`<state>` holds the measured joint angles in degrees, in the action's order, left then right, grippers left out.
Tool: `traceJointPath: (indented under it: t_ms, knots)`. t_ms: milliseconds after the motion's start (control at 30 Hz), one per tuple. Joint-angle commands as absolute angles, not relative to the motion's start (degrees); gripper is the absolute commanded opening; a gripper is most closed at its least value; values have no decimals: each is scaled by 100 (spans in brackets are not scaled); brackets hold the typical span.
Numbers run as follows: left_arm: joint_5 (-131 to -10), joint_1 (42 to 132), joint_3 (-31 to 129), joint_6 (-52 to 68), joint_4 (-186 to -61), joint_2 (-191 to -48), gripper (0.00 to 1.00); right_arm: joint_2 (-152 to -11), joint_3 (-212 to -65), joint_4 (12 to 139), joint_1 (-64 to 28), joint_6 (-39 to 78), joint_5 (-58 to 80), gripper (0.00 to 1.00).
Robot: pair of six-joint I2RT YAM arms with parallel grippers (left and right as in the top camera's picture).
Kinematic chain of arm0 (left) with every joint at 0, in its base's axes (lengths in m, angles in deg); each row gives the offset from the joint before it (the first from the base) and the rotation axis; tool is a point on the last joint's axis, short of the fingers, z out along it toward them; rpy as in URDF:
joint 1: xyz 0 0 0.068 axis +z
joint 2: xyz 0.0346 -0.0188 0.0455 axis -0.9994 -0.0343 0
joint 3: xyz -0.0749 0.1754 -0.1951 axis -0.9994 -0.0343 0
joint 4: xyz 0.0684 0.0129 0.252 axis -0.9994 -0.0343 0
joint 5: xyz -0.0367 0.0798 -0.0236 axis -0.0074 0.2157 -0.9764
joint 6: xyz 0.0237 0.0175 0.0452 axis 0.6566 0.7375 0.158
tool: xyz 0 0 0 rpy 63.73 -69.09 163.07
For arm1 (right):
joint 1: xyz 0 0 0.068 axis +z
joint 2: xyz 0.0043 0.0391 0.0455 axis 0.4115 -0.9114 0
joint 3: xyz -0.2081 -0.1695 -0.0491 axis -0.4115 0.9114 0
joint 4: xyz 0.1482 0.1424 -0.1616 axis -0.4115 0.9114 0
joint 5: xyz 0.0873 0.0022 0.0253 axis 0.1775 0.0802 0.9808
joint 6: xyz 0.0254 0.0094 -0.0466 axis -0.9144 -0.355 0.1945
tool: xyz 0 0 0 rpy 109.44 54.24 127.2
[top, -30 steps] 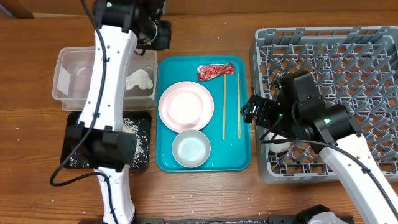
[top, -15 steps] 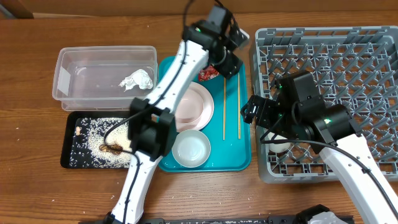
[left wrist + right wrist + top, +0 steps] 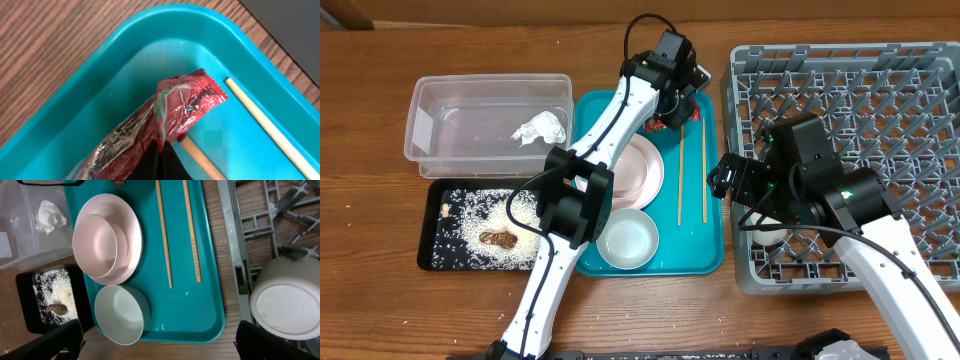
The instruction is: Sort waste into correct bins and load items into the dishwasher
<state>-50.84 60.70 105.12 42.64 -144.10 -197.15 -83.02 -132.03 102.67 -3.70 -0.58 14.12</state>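
Note:
The left gripper carries the wrapper [image 3: 170,115] up and left in the overhead view next and releases it over the clear tub, where waste already lies.
My left gripper [image 3: 665,112] is shut on the red foil wrapper [image 3: 170,115] at the far end of the teal tray [image 3: 710,250]; the wrapper's other end still lies on the tray. The chopsticks [image 3: 692,170] lie beside it. The pink plate [image 3: 112,235] and the bowl [image 3: 627,240] sit on the tray. My right gripper [image 3: 735,180] is open and empty above the tray's right edge. The cup [image 3: 287,302] stands upside down in the grey dish rack [image 3: 880,90]. The napkin [image 3: 540,128] lies in the clear tub [image 3: 440,95].
The black tray [image 3: 430,215] in front of the tub holds rice and a brown lump [image 3: 498,238]. My left arm reaches across the plate. The rack's near-left wall is close beside my right gripper.
My left arm swung from the tub and black tray over to the far end of the teal tray and closed on the red wrapper. The right arm has not moved.

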Motion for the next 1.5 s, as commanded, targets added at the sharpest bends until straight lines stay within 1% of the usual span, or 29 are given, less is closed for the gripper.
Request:
traceJointPath:
  t_ms: [0, 200, 367, 400, 467, 500, 567, 700, 867, 967, 1000, 1033, 1067, 1100, 1300, 1467]
  knots:
    - [-4986, 6131, 10728, 3702, -14521, -19444, 4, -8308, -13256, 10256, -407, -66, 1355, 100]
    - [-4935, 6424, 10735, 2885, -15140, -18635, 4, -8308, -13256, 10254, -407, -66, 1355, 100]
    - [-4885, 6796, 10735, 2771, -15863, -17724, 4, -8308, -13256, 10258, -407, -64, 1355, 100]
    - [-4577, 6960, 10735, 2773, -16187, -17381, 4, -8308, -13256, 10254, -407, -64, 1355, 100]
    - [-4186, 7137, 10735, 2765, -16598, -17138, 4, -8308, -13256, 10256, -407, -64, 1355, 100]
    - [-3921, 7344, 10735, 2721, -17103, -17029, 4, -8308, -13256, 10267, -407, -64, 1355, 100]
    - [-3934, 7565, 10713, 2723, -17472, -17048, 4, -8308, -13256, 10269, -407, -64, 1355, 100]
    - [-4472, 8066, 10411, 2826, -17881, -17330, 4, -8308, -13256, 10269, -407, -64, 1355, 100]
    - [-4586, 8306, 10219, 3274, -18445, -17322, 4, -8308, -13256, 10310, -407, -64, 1355, 100]
    - [-4743, 8439, 10219, 3263, -18574, -17180, 4, -8308, -13256, 10310, -407, -64, 1353, 100]
    - [-4745, 8483, 10219, 3263, -18574, -17107, 11, -8308, -13256, 10310, -407, -64, 1353, 100]
    - [-4702, 8529, 10219, 3263, -18574, -16965, 23, -8308, -13256, 10310, -407, -64, 1355, 100]
    - [-4678, 8555, 10219, 3263, -18574, -16856, 43, -8308, -13256, 10310, -407, -64, 1353, 100]
    - [-4669, 8623, 10219, 3263, -18558, -16644, 100, -8308, -13256, 10310, -407, -64, 1353, 100]
    - [-4721, 8769, 10219, 3217, -18486, -16093, 100, -8308, -13256, 10310, -407, -64, 1353, 100]
    - [-5397, 8656, 10219, 3219, -18571, -15252, 100, -8308, -13256, 10310, -407, -64, 1353, 100]
